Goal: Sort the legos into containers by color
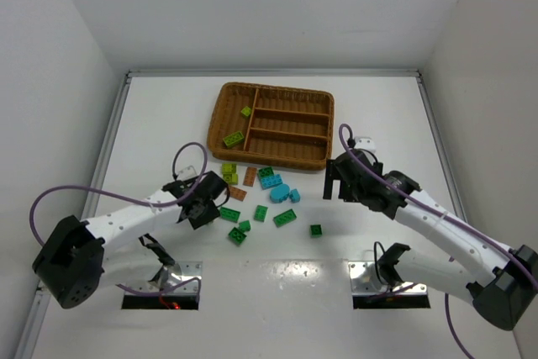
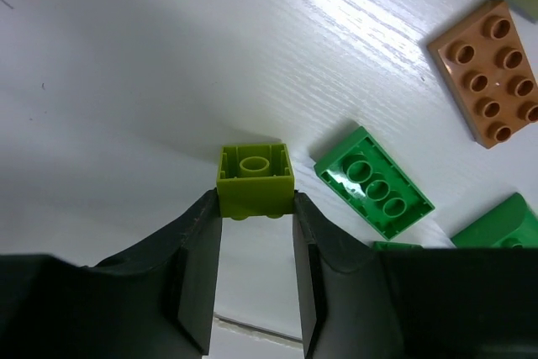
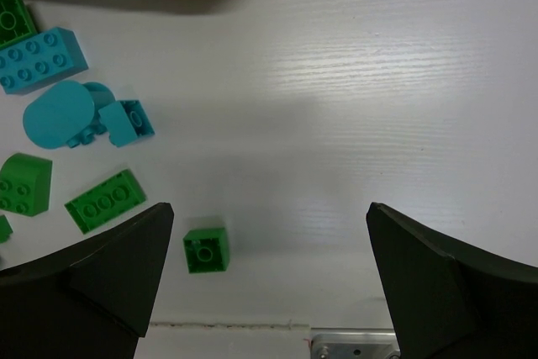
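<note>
Next, my right gripper moves down and toward the left in the top view onto the small cyan brick (image 1: 294, 196) (image 3: 126, 122), since it lies below my fingertips on that side.
My left gripper (image 2: 255, 208) is shut on a small yellow-green brick (image 2: 255, 174), pinched at its fingertips just over the table. In the top view the left gripper (image 1: 214, 195) sits at the left of the loose legos. Beside it lie an upturned dark green brick (image 2: 374, 182) and a brown-orange brick (image 2: 492, 73). My right gripper (image 3: 271, 216) is open and empty above the table; a small dark green brick (image 3: 206, 250) lies near its left finger. In the top view the right gripper (image 1: 336, 187) is just off the wicker tray's lower right corner. The tray's tall left section holds two yellow-green bricks (image 1: 234, 139).
Cyan bricks (image 1: 273, 182) and dark green bricks (image 1: 284, 217) lie scattered between the grippers, with two more yellow-green bricks (image 1: 229, 172) and brown-orange bricks (image 1: 250, 176) near the tray's front edge. White walls enclose the table. The tray's three narrow sections look empty.
</note>
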Controlling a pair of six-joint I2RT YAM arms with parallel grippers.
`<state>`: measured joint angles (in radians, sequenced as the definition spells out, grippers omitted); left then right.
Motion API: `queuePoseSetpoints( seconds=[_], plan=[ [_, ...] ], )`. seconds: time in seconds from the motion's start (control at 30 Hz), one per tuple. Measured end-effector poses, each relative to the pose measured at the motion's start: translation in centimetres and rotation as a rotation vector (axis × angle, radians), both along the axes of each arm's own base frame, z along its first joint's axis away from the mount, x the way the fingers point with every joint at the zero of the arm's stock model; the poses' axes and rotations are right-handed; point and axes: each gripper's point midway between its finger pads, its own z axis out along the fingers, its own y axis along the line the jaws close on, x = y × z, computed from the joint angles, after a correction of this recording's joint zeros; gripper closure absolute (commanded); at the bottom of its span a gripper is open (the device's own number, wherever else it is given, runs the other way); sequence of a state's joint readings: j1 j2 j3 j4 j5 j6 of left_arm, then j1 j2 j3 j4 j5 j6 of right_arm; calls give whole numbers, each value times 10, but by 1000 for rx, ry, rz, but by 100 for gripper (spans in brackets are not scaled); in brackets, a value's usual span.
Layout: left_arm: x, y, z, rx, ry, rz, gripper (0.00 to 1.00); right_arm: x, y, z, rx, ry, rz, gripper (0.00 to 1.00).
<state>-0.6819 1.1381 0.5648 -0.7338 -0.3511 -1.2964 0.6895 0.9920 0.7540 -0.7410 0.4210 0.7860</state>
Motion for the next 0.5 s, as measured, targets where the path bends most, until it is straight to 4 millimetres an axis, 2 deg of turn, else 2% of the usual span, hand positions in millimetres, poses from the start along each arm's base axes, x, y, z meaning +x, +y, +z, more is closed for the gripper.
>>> queuePoseSetpoints(
  seconds=[0.17, 0.27, 0.37, 0.5],
  plan=[
    [5, -2, 2, 7, -3, -19, 75, 0, 0, 0, 1, 2, 1, 0],
    [12, -4, 12, 12, -14, -41, 75, 0, 0, 1, 4, -1, 1, 0],
    [42, -13, 42, 6, -74, -56, 76, 0, 0, 2, 6, -5, 1, 0],
    [109, -27, 88, 13, -180, -61, 76, 0, 0, 3, 10, -11, 1, 0]
  ],
)
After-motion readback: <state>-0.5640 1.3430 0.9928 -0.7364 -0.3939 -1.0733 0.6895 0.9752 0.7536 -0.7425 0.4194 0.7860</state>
